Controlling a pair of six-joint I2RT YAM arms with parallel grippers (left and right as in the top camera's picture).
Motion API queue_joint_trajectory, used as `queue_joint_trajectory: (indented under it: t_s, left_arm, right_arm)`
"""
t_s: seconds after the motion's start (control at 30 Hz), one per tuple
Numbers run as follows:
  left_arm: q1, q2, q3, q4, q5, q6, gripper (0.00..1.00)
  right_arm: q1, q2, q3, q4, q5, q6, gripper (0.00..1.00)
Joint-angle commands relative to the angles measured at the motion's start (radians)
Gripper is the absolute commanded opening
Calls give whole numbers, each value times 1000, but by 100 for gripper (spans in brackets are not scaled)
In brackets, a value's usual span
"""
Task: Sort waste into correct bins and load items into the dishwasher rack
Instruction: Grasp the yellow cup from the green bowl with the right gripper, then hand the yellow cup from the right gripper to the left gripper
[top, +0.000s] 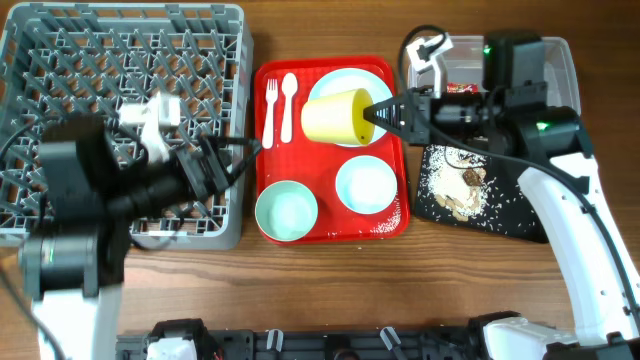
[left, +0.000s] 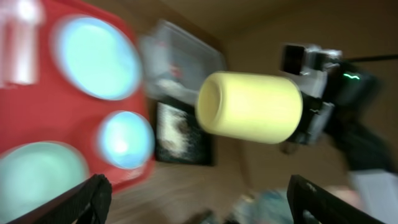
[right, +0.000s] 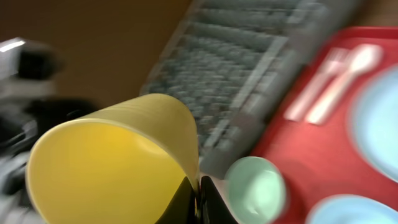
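Observation:
The left gripper shifts toward the right in the overhead view next and closes around the yellow cup's base end (top: 313, 120) (left: 212, 102), since my right gripper pinches the opposite rim.
My right gripper (top: 372, 115) is shut on the rim of the yellow cup (top: 335, 117) and holds it on its side above the pale-blue plate (top: 352, 80) on the red tray (top: 330, 228); the pinch shows in the right wrist view (right: 198, 194). The cup also shows in the left wrist view (left: 252, 107). My left gripper (top: 240, 160) is open and empty at the right edge of the grey dishwasher rack (top: 120, 60); its fingers frame the left wrist view (left: 199, 202). The light-green bowl (top: 286, 210), pale-blue bowl (top: 366, 185), white fork (top: 269, 108) and spoon (top: 288, 105) lie on the tray.
A clear tub (top: 560, 70) at the back right holds a red wrapper (top: 462, 88). A black tray (top: 480, 190) in front of it carries whitish crumbs and brown bits. Bare wooden table (top: 330, 290) lies in front.

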Motion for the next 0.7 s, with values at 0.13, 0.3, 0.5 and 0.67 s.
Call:
queue_joint_trajectory:
  t_s: [0.13,0.3,0.5,0.67]
  left_arm:
    - [22,155,3,10,650,126,95]
    - [-5,155,3,11,650,126,96]
    - [-5,155,3,11,650,126,90]
    - [-11,155,3,2,650,122,87]
  right_arm:
    - [51,10,3,165,-342,22,4]
    - [121,10,3,254,-275,97,4]
    - [219,20,3,268,-178,113,4]
    - [272,41,3,306,-90,153,4]
